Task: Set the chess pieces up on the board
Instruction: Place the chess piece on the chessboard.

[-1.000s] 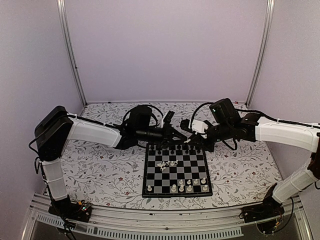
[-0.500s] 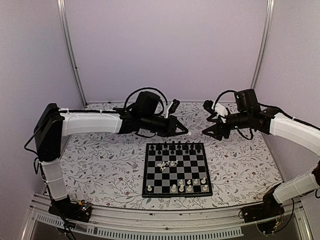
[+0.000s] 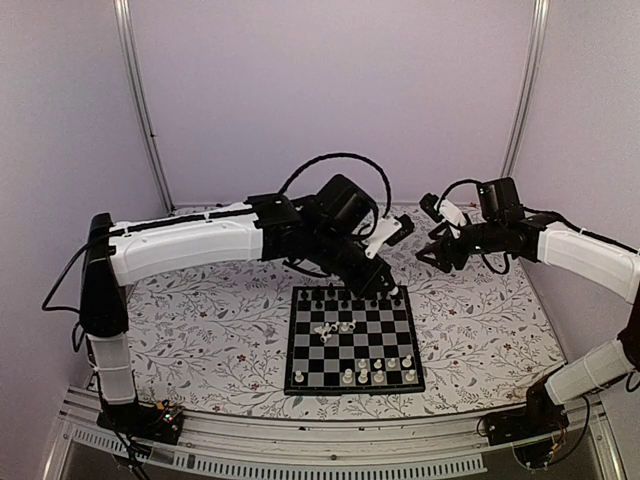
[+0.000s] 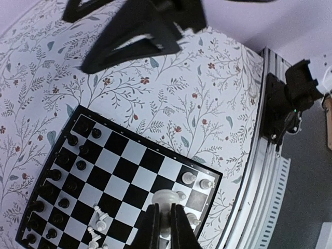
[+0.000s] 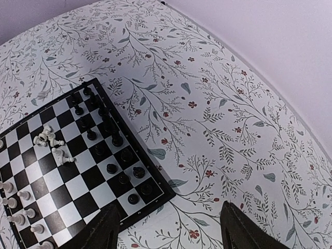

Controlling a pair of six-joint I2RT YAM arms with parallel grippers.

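The empty near-row square beside the corner piece [image 3: 394, 379] [image 4: 197, 199] lies below and back, so I need to move my left gripper back and down to release the cream-white piece.
The board [image 3: 305, 356] lies at the table's middle, with black chess pieces [image 3: 345, 295] in its far rows and white ones [image 3: 378, 372] along the near edge. A few white pieces [image 3: 330, 328] lie toppled mid-board. My left gripper [image 3: 386, 290] hovers over the board's far right corner, shut on a cream-white piece [image 4: 167, 199] whose round end sticks out past the fingertips. Below it the left wrist view shows the board [image 4: 129, 171] and standing white pieces [image 4: 190, 177]. My right gripper [image 3: 437, 256] hangs open and holds nothing, off to the right of the board [image 5: 78, 176].
A floral cloth [image 3: 210, 340] covers the table. Metal frame posts [image 3: 140, 110] and lilac walls close in the back and sides. An aluminium rail [image 3: 330, 440] runs along the near edge. In the right wrist view, black pieces [image 5: 111, 140] crowd the board edge nearest the gripper.
My left arm swung right, from near the middle of the board's far edge to its far right corner, still gripping the white piece. My right gripper opened and drew back to the right, away from the board.
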